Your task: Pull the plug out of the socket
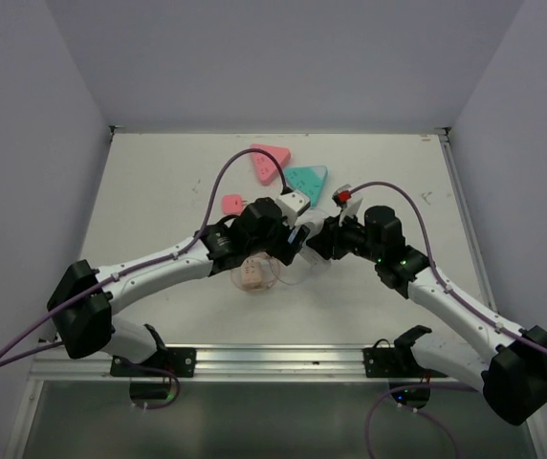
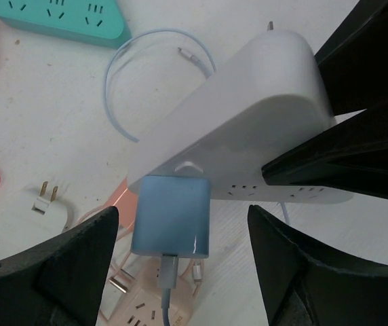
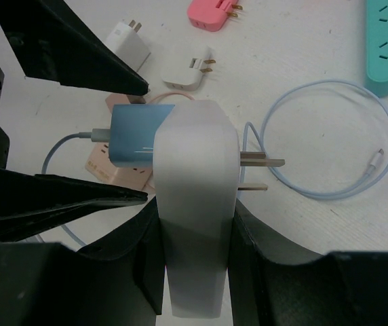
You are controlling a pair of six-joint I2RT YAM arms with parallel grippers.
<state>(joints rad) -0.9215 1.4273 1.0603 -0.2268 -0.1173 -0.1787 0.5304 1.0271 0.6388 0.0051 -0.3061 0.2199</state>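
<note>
My right gripper carries the white socket outward and to the right in the top view next. It then lowers the socket to the bare tabletop below and releases it.
My right gripper (image 3: 195, 231) is shut on a white socket (image 3: 195, 204) and holds it off the table with its metal prongs pointing right. A blue plug (image 3: 133, 136) with a light blue cable sits plugged into the socket's face. In the left wrist view the blue plug (image 2: 172, 214) hangs under the white socket (image 2: 248, 122). My left gripper (image 2: 182, 224) is open, with a black finger (image 2: 79, 265) on each side of the plug and a gap to both. In the top view the two grippers meet at mid-table around the socket (image 1: 310, 228).
A teal power strip (image 1: 306, 178) and a pink one (image 1: 272, 163) lie at the back. A peach socket cube (image 1: 252, 275) with its cable lies under the left arm. A light blue cable coil (image 3: 330, 136), white adapters (image 3: 188, 71) and a pink adapter (image 3: 211, 15) lie nearby.
</note>
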